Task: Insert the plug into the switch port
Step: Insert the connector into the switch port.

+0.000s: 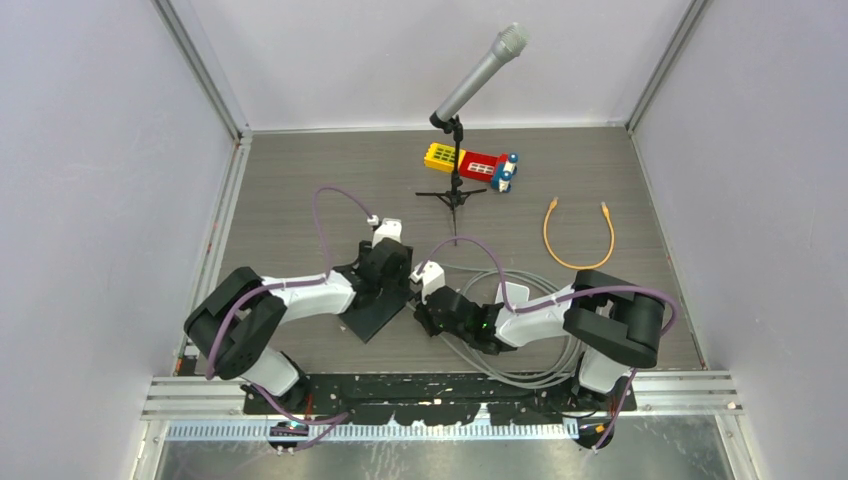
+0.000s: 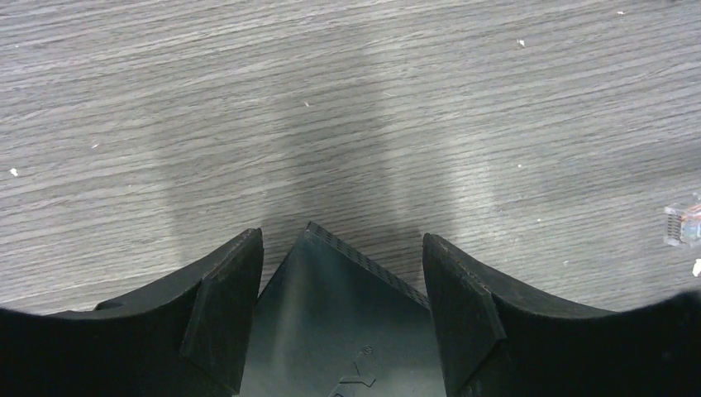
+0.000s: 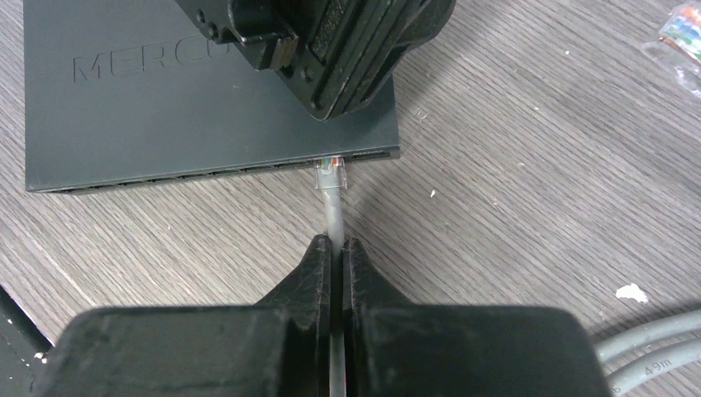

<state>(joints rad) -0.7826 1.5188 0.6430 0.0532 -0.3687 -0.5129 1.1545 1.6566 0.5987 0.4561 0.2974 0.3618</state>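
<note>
Next, my right gripper raises the plug, then lowers it and lets go of the cable over the tabletop (image 3: 368, 211) beside the port edge, since that spot lies below the gripper.
The black switch (image 1: 368, 322) lies flat on the table, its row of ports facing my right gripper (image 3: 336, 244). That gripper is shut on the thin grey cable (image 3: 334, 213) just behind the clear plug (image 3: 331, 174). The plug's tip sits at a port near the right end of the switch (image 3: 165, 116) front edge. My left gripper (image 2: 340, 236) comes down over a corner of the switch (image 2: 331, 322). Its wide-set fingers (image 2: 223, 306) bear on the two edges of that corner.
A second clear plug (image 3: 679, 31) lies loose on the table to the right of the switch. Grey cable loops (image 1: 520, 372) trail beside the right arm. An orange cable (image 1: 578, 240), a microphone stand (image 1: 456, 185) and toy blocks (image 1: 475, 163) are farther back.
</note>
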